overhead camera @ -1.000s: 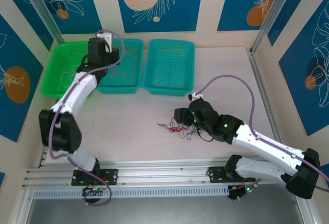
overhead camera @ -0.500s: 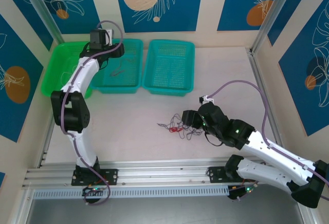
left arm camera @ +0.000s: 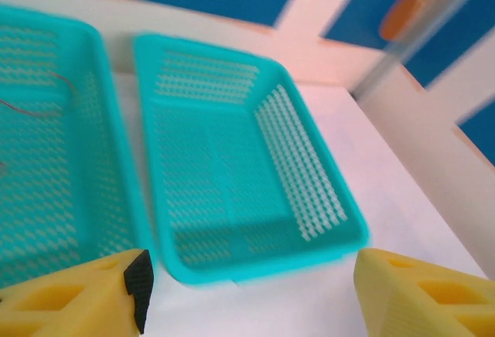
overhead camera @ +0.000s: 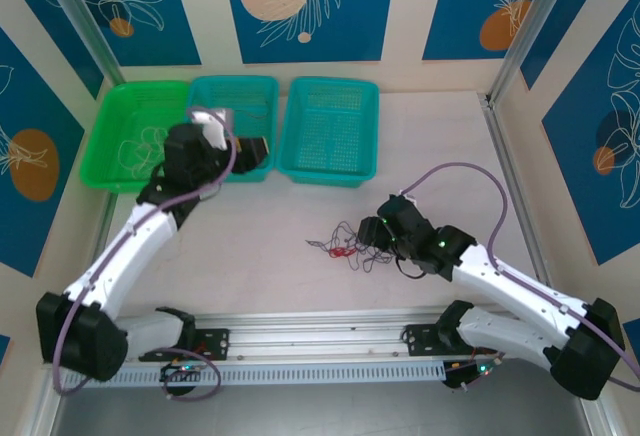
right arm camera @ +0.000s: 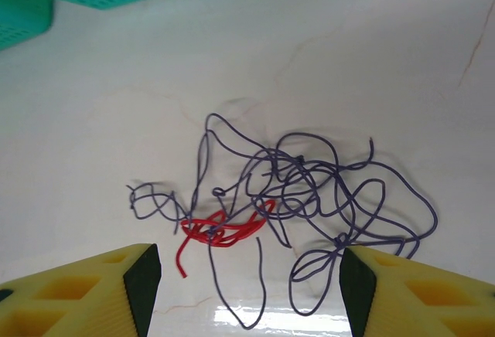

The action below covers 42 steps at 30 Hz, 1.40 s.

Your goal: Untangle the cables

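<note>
The purple cable crosses the red cable beside the red cable's end, so my right gripper should next go down toward the red cable and onto the purple cable pieces [overhead camera: 354, 246] [right arm camera: 277, 200] there.
A tangle of thin cables [overhead camera: 345, 247] lies on the white table: dark purple wires [right arm camera: 325, 190] knotted round a short red one [right arm camera: 224, 229]. My right gripper [overhead camera: 368, 233] hovers just right of the tangle. It stands open [right arm camera: 247, 291], its yellow fingers [right arm camera: 85, 294] astride the tangle's near edge, nothing between them. My left gripper [overhead camera: 256, 154] is open in front of the middle teal basket [overhead camera: 235, 106], far from the tangle. Its fingers [left arm camera: 77, 302] stand wide apart and empty [left arm camera: 247, 298]. A thin red wire [left arm camera: 31, 109] lies in that basket [left arm camera: 46, 182].
Three baskets line the back: green [overhead camera: 125, 106] with pale wires in it, middle teal, and right teal [overhead camera: 330, 131], which looks empty [left arm camera: 232, 159]. A metal rail [overhead camera: 320, 331] runs along the near edge. The right arm's lilac cable [overhead camera: 470, 181] arcs over the table.
My left gripper opened and drew back from over the baskets toward the table in front of them. The right gripper shifted slightly by the tangle, and the tangle stayed put.
</note>
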{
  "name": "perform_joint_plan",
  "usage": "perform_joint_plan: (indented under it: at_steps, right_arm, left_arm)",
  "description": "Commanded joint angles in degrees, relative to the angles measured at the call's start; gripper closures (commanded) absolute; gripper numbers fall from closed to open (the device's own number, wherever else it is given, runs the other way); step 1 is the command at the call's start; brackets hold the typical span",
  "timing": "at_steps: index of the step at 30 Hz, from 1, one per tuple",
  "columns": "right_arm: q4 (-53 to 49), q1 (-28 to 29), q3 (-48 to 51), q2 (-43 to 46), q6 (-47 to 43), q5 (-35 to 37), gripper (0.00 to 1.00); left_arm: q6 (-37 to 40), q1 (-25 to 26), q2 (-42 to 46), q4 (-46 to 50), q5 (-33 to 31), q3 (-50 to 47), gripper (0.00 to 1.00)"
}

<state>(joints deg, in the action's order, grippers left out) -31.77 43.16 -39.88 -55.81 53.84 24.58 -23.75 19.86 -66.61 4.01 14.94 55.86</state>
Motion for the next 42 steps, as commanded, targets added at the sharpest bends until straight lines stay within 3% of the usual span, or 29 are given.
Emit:
perform_joint_plan:
  at_steps: [1, 5, 9, 14, 19, 21, 24, 28, 32, 37, 42]
  right_arm:
    - [0.08, -1.81, -0.18, -3.82, 1.45, -4.10, 0.35]
    - [-1.23, -2.81, -3.16, -11.95, -0.08, -7.06, 0.35]
    - [-1.18, -3.64, -6.11, -21.14, -0.36, -9.95, 0.34]
    - [-0.14, -3.69, -10.29, -31.21, 0.57, -13.29, 0.36]
    - [1.32, -4.71, -9.90, -34.56, 3.45, -14.99, 0.79]
    - [3.23, -4.67, -9.15, -33.47, 3.15, -16.76, 0.89]
    - [4.88, -3.67, -8.63, -31.33, 3.84, -17.16, 0.93]
    - [4.36, -2.82, -9.21, -30.76, 4.34, -16.59, 0.93]
    - [5.04, -2.33, -9.15, -30.73, 4.86, -17.28, 0.93]
    - [5.36, -1.12, -9.37, -30.61, 4.76, -16.81, 0.94]
    - [4.82, -0.95, -9.30, -30.42, 4.98, -16.24, 0.94]
  left_arm:
    - [-4.68, 6.21, 4.26, -1.37, -3.99, -7.22, 0.32]
    - [-10.45, 15.58, 6.79, -2.43, -7.17, -14.82, 0.34]
    - [-13.75, 24.82, 3.91, -2.08, -8.92, -17.43, 0.35]
    - [-17.64, 31.38, -2.79, -0.94, -9.20, -17.43, 0.35]
    - [-28.75, 32.19, -8.33, 0.16, -7.08, -17.45, 0.35]
    - [-33.74, 32.17, -10.19, -1.49, -4.56, -17.77, 0.31]
    - [-42.46, 32.09, -12.99, -8.58, -0.94, -19.81, 0.29]
    - [-45.69, 31.86, -16.05, -12.90, 1.80, -19.37, 0.29]
    - [-46.76, 31.18, -18.84, -10.93, 2.31, -17.89, 0.38]
    - [-49.14, 30.18, -22.87, -19.60, 5.09, -18.40, 0.47]
    - [-48.51, 30.06, -26.99, -20.95, 7.55, -15.33, 0.56]
